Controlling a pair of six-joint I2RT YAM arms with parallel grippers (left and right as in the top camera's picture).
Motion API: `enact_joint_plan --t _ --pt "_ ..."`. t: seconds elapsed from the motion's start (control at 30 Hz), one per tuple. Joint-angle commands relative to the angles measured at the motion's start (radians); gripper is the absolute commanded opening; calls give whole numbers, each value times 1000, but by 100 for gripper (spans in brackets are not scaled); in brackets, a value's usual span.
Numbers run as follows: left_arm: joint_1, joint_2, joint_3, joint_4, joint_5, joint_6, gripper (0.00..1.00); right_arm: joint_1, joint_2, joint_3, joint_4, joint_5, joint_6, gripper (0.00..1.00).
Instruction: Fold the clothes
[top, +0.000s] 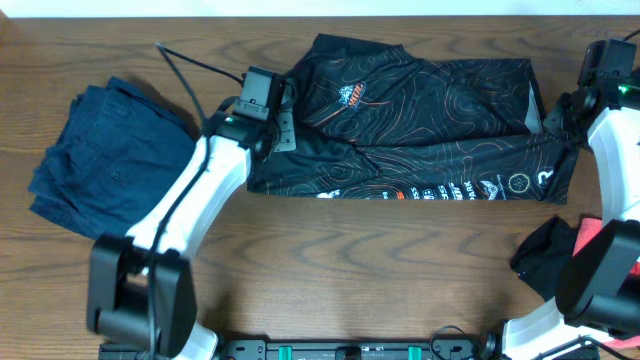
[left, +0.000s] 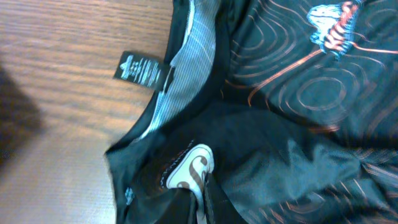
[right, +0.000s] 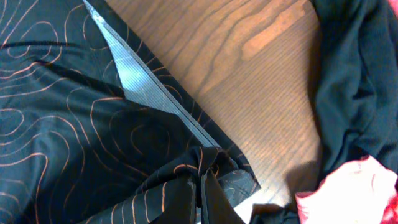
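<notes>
My left gripper will next carry the pinched edge outward over the still uncovered pale strip toward the care label.
A black jersey (top: 430, 110) with thin orange contour lines lies folded lengthwise across the far middle of the table. A row of white logos runs along its near edge. My left gripper (top: 280, 128) is at its left end, shut on a bunch of the fabric. In the left wrist view the left gripper (left: 204, 193) pinches the jersey (left: 298, 124) just below a white printed patch (left: 189, 167). My right gripper (top: 558, 118) is at the jersey's right end. In the right wrist view the right gripper (right: 202, 186) is shut on a gathered corner of the jersey (right: 62, 124).
A navy garment (top: 110, 150) lies crumpled at the left. A black and coral-red garment (top: 575, 250) sits at the near right, beside the right arm, and shows in the right wrist view as the coral-red garment (right: 348, 193). A black care label (left: 142, 70) sticks out at the collar.
</notes>
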Motion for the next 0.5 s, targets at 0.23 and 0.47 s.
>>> enact_joint_plan --t 0.23,0.47 --pt "12 77 3 118 -81 5 6 -5 197 0 10 11 -5 1" --pt "32 78 3 196 -87 5 6 -5 236 0 87 -55 -5 1"
